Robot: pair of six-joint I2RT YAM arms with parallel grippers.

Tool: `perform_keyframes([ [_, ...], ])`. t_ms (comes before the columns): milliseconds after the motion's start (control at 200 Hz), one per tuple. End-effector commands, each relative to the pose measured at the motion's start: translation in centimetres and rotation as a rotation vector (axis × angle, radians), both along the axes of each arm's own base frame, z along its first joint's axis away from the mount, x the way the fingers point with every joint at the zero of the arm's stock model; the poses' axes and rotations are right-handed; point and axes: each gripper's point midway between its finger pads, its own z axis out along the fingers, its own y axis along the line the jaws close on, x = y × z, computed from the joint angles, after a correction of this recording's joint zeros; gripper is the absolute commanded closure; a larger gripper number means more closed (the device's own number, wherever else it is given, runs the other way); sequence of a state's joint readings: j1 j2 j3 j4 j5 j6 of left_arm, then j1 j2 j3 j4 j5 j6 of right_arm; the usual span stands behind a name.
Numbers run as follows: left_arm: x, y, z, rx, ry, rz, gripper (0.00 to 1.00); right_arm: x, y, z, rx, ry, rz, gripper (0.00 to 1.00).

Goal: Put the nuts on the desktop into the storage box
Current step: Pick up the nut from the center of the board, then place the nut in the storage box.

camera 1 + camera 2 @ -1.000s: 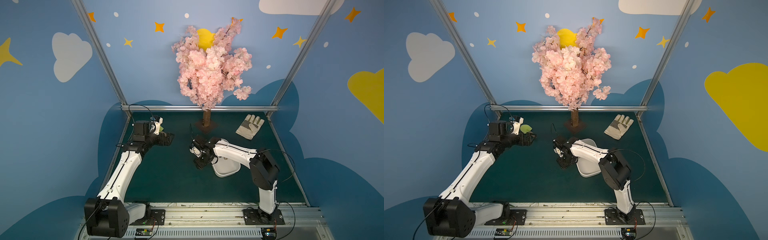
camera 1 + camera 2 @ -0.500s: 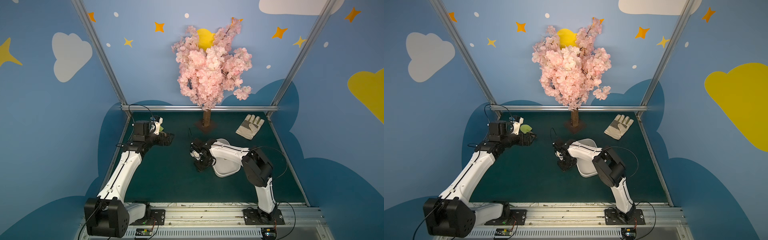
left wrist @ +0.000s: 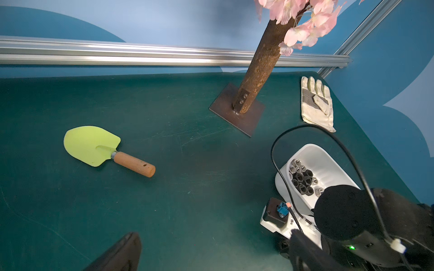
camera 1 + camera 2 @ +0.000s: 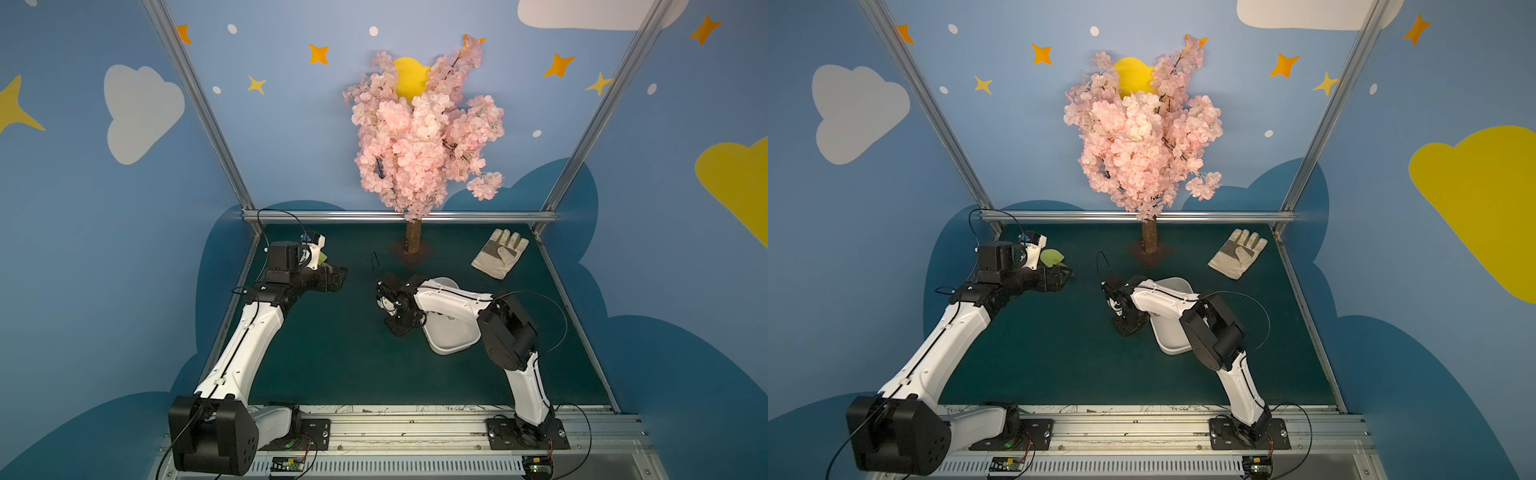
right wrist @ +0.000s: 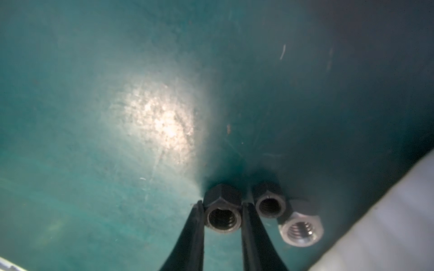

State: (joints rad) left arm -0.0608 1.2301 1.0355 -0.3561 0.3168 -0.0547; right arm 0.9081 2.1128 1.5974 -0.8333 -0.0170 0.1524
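The nuts in the box are across the box's side from the robot's right gripper, so the gripper needs to rise over that side, go down beside them and let go of the dark nut.
My right gripper (image 5: 222, 211) is shut on a dark hex nut (image 5: 222, 212), one black finger (image 5: 195, 234) against each flat side, down at the teal desktop (image 4: 332, 353). Two more nuts lie right beside it, a dark one (image 5: 270, 204) and a silver one (image 5: 300, 231). The white storage box (image 4: 451, 340) (image 4: 1169, 332) stands just past them, its wall (image 5: 387, 223) close by. Several nuts (image 3: 301, 179) lie inside the box (image 3: 328, 164). In both top views the right gripper (image 4: 399, 326) (image 4: 1126, 326) points down at the box's left side. My left gripper (image 3: 211, 253) (image 4: 336, 278) hovers open and empty at the back left.
A yellow-green trowel (image 3: 94, 147) with a wooden handle lies under the left arm. The blossom tree's base plate (image 4: 411, 253) stands at the back middle. A beige work glove (image 4: 498, 253) lies at the back right. Aluminium rails (image 4: 399, 216) edge the desktop.
The right gripper has come down beside the box and shut on a nut; its elbow moved in a little toward the box. The left arm has not moved.
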Motion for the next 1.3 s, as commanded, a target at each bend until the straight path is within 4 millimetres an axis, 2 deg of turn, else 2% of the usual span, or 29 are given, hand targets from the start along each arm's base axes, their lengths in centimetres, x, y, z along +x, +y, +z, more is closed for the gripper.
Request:
perform_keyframes([
  [0,-0.2,0.0,0.5,0.006,-0.026,-0.006,0.0,0.8,-0.1,2.4,0.009,-0.072,-0.002,0.82],
  [195,-0.2,0.0,0.6,0.003,-0.029,-0.006,0.0,3.0,-1.4,9.6,0.134,-0.218,-0.065,0.82],
  [270,-0.2,0.0,0.7,0.002,-0.031,-0.006,0.0,4.3,-3.1,11.7,0.172,-0.259,-0.12,0.82],
  [341,-0.2,-0.1,0.7,-0.001,-0.032,-0.008,0.0,5.2,-5.1,12.5,0.179,-0.269,-0.17,0.81],
  [461,-0.3,0.0,0.8,0.002,-0.034,-0.007,0.0,6.1,-9.2,11.3,0.137,-0.242,-0.258,0.81],
  [536,-0.3,0.0,0.9,0.004,-0.037,-0.005,0.0,6.0,-11.2,9.7,0.106,-0.2,-0.297,0.81],
  [671,-0.3,-0.1,0.8,-0.001,-0.034,-0.008,0.0,4.9,-12.7,6.7,0.06,-0.107,-0.328,0.81],
  [801,-0.3,-0.1,0.7,-0.003,-0.032,-0.01,0.0,4.0,-12.3,4.4,0.049,-0.028,-0.334,0.82],
  [941,-0.3,0.0,0.7,0.003,-0.033,-0.006,0.0,4.2,-11.8,2.5,0.027,0.016,-0.336,0.81],
  [1127,-0.2,0.0,0.5,0.004,-0.027,-0.006,0.0,5.3,-11.5,1.0,-0.018,0.031,-0.318,0.81],
  [1297,-0.2,0.1,0.5,0.011,-0.029,-0.001,0.0,6.8,-11.0,0.6,-0.037,0.014,-0.306,0.76],
])
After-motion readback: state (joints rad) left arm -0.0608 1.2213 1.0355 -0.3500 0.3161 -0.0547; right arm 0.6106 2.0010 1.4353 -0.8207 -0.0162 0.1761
